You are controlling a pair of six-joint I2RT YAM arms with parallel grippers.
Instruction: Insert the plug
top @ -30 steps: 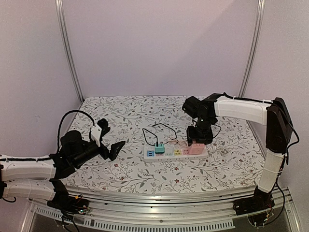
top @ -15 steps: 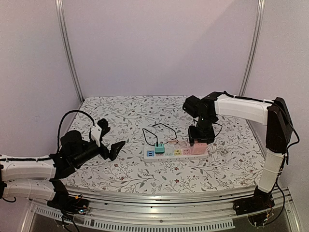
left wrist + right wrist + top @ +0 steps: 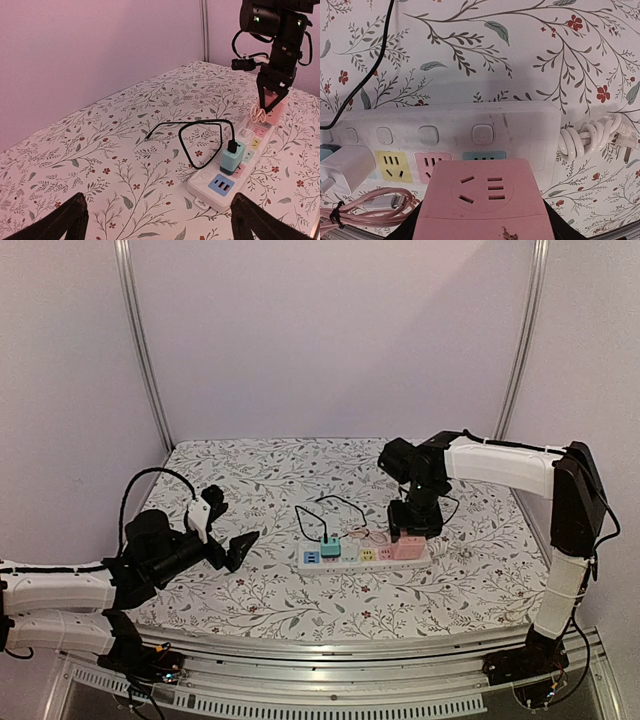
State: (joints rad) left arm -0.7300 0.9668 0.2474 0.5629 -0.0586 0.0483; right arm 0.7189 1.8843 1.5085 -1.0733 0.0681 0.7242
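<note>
Part of the blue socket (image 3: 484, 155) still shows past the pink cube plug. My right gripper should next go down to press the plug into it, then let go.
A white power strip (image 3: 352, 555) lies mid-table; it also shows in the right wrist view (image 3: 445, 122) and the left wrist view (image 3: 207, 187). My right gripper (image 3: 411, 527) is shut on a pink cube plug (image 3: 482, 205), its fingers (image 3: 559, 226) pressed on both sides. The plug (image 3: 405, 546) sits over the strip's right end, covering most of the blue socket (image 3: 484, 155). I cannot tell whether its prongs are in. My left gripper (image 3: 238, 546) is open and empty, high over the cloth left of the strip, with its fingers (image 3: 62, 220) wide apart.
A teal charger (image 3: 330, 545) with a looped black cable (image 3: 325, 505) is plugged in near the strip's left end. A white charger (image 3: 345, 167) and a coiled pink cable (image 3: 365, 205) lie on the strip. The strip's bundled white cord (image 3: 590, 137) lies to its right.
My right gripper has shifted very slightly over the strip's right end with the pink plug in it. The left arm has not moved.
</note>
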